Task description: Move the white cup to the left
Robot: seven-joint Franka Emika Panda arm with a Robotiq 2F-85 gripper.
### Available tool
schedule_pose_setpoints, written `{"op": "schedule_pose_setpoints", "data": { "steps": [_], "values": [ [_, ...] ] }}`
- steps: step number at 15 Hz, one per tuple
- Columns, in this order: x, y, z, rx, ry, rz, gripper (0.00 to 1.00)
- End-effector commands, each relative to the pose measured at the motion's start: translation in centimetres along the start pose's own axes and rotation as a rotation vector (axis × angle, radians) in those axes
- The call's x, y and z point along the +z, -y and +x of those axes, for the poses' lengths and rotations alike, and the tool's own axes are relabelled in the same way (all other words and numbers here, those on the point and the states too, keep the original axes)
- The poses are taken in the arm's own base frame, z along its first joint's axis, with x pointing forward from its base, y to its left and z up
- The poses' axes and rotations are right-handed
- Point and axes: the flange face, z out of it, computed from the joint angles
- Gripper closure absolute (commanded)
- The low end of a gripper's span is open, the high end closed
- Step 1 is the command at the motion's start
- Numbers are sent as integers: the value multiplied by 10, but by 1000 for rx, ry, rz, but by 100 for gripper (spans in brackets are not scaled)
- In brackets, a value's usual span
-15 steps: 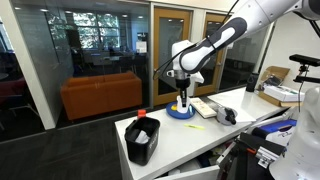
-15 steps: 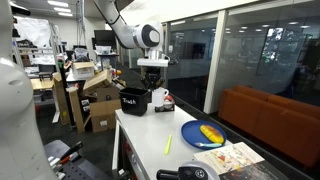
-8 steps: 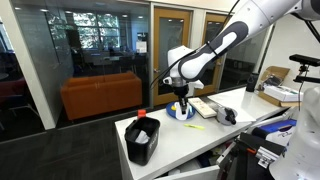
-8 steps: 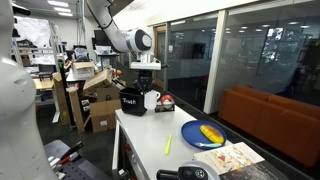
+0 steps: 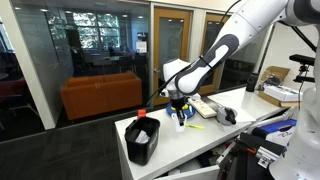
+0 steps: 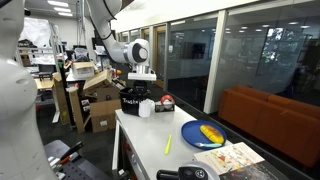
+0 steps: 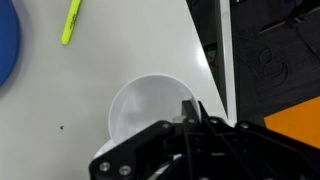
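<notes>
The gripper moves down to the bare tabletop beside the black bin next and releases the cup's rim, since that spot is clear beneath the white cup.
The white cup (image 7: 145, 108) is small and plain, and I look down into its open mouth in the wrist view. My gripper (image 7: 190, 108) is shut on its rim, with one finger inside the cup. In both exterior views the cup (image 5: 180, 118) (image 6: 146, 108) hangs low over the white table (image 6: 150, 150), between the black bin (image 6: 133, 100) and the blue round dish (image 6: 203, 133). Its base does not touch the table. My gripper (image 6: 146, 97) is directly above it.
The black bin (image 5: 142, 140) stands at the table's end, with a red item (image 6: 165, 101) beside it. A yellow marker (image 7: 71, 22) lies near the blue dish (image 7: 5, 45). Printed papers (image 6: 235, 157) lie further along. The table edge (image 7: 205, 60) runs close beside the cup.
My arm has carried the cup away from the blue dish toward the black bin and has lowered it close to the table.
</notes>
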Motion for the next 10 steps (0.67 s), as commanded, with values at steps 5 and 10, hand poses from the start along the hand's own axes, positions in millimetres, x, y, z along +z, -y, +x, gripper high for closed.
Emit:
{"op": "schedule_pose_setpoints", "data": {
  "steps": [5,10],
  "values": [
    [35,8,17,-59,-7,4,99],
    [53,5,21,-83,6,-17,99]
  ]
}}
